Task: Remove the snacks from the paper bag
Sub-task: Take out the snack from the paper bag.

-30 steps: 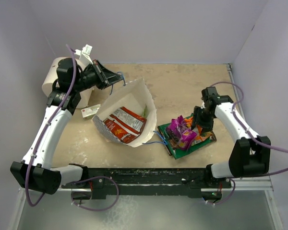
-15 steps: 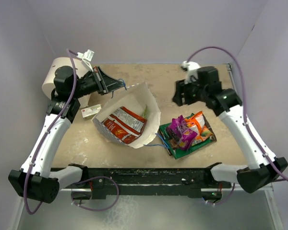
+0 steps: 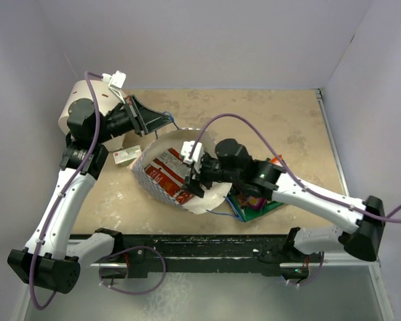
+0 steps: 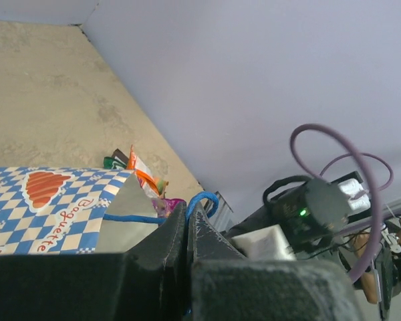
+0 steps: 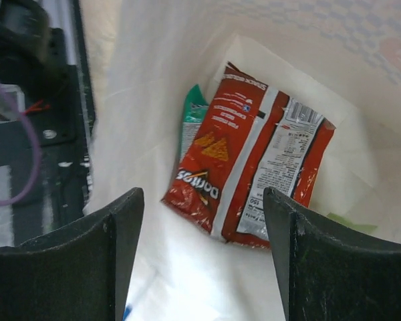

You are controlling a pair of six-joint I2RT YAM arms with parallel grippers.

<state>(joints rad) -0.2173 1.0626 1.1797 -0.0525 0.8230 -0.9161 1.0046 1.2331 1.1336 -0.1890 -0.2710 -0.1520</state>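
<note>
My right gripper is to go down next onto the packet's edge (image 3: 178,156) (image 5: 307,175) beside the white label panel, since the red-orange packet lies on top in the bag.
The white paper bag (image 3: 207,199) lies open in the middle of the table. My left gripper (image 3: 164,121) is shut on its blue cord handle (image 4: 205,200) and holds the far rim up; the left wrist view shows the jaws closed on the cord (image 4: 186,215) and the bag's blue patterned outside (image 4: 47,200). My right gripper (image 3: 192,171) is open at the bag's mouth. In the right wrist view it (image 5: 202,197) hangs just above a red-orange packet (image 5: 254,154) lying on a teal one (image 5: 190,117). Removed snacks (image 3: 254,202) lie right of the bag, partly hidden by the right arm.
A big white cylinder (image 3: 75,107) stands at the back left behind my left arm. A small flat whitish box (image 3: 123,156) lies left of the bag. Walls close in on the back and both sides. A black rail (image 3: 207,244) runs along the near edge.
My right arm has swung from the snack pile on the right, up and across to the bag's mouth. My left gripper keeps hold of the handle and the bag has shifted slightly.
</note>
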